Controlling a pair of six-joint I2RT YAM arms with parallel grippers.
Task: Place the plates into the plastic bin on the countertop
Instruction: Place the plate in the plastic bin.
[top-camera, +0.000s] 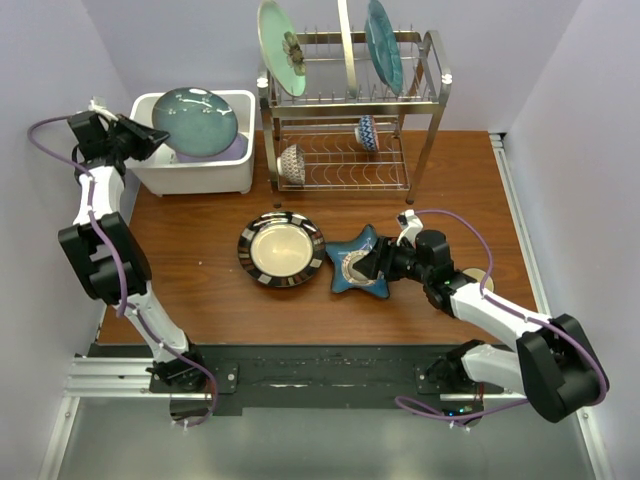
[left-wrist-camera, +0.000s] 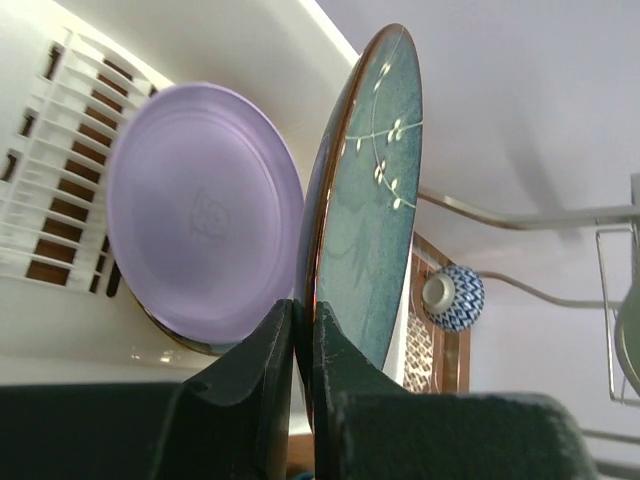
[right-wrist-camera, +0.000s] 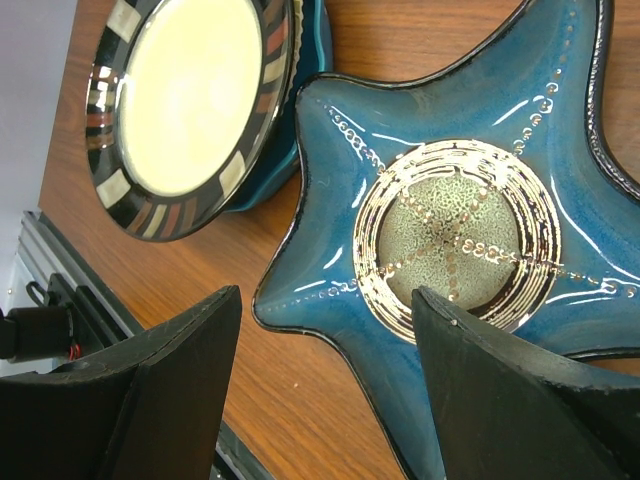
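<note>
Next, my left gripper lowers the teal plate into the white bin (top-camera: 190, 180), onto the lavender plate (top-camera: 236, 148), as the teal plate still hangs above the bin's bottom.
My left gripper (top-camera: 150, 135) is shut on the rim of a teal plate (top-camera: 195, 122), holding it tilted over the white plastic bin (top-camera: 190, 180); its fingers (left-wrist-camera: 345, 375) pinch the plate's edge (left-wrist-camera: 370, 210). A lavender plate (left-wrist-camera: 200, 240) leans inside the bin, just showing from above (top-camera: 237, 150). My right gripper (top-camera: 372, 265) is open just above a dark blue star-shaped plate (top-camera: 360, 262), one point of the star (right-wrist-camera: 460, 240) between its fingers. A round black-striped plate (top-camera: 281, 249) with a cream centre lies left of the star, also in the right wrist view (right-wrist-camera: 185, 100).
A two-tier steel wire dish rack (top-camera: 350, 110) stands at the back, right of the bin. It holds a pale green flower plate (top-camera: 282, 47) and a teal plate (top-camera: 383, 42) upright on top, and two small patterned bowls (top-camera: 292, 163) (top-camera: 367, 132) below.
</note>
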